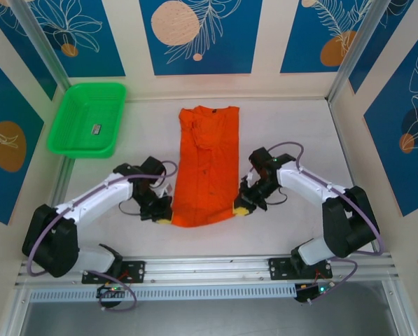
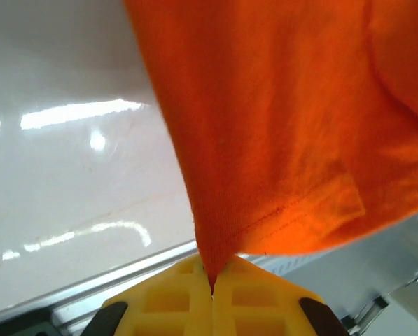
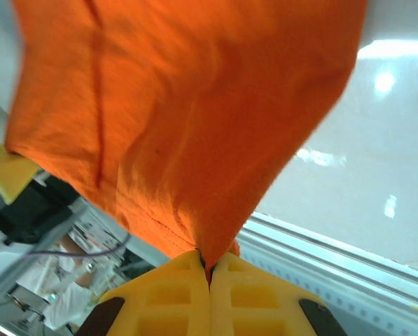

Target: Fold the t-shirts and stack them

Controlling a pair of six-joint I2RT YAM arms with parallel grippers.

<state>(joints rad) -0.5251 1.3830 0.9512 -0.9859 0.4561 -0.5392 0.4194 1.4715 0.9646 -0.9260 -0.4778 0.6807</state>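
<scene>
The folded t-shirt's middle point(image 1: 185, 150) lies outward of my left gripper, so next I will arc up, outward and down to release the hem corner there, shortening the long t-shirt.
One bright orange t-shirt point(image 1: 207, 164) lies lengthwise on the white table, folded into a narrow strip with its neck at the far end. My left gripper point(image 1: 164, 220) is shut on the near left corner of its hem, and the cloth point(image 2: 286, 133) rises out from between the yellow fingers point(image 2: 172, 297). My right gripper point(image 1: 241, 209) is shut on the near right corner, where the orange cloth point(image 3: 187, 133) hangs pinched between its yellow fingers point(image 3: 254, 297). Both near corners are lifted a little off the table.
A green plastic tray point(image 1: 82, 120) stands at the far left with a small dark object point(image 1: 96, 128) inside it. The metal rail point(image 1: 209, 264) runs along the near table edge. Patterned walls close in the back and both sides.
</scene>
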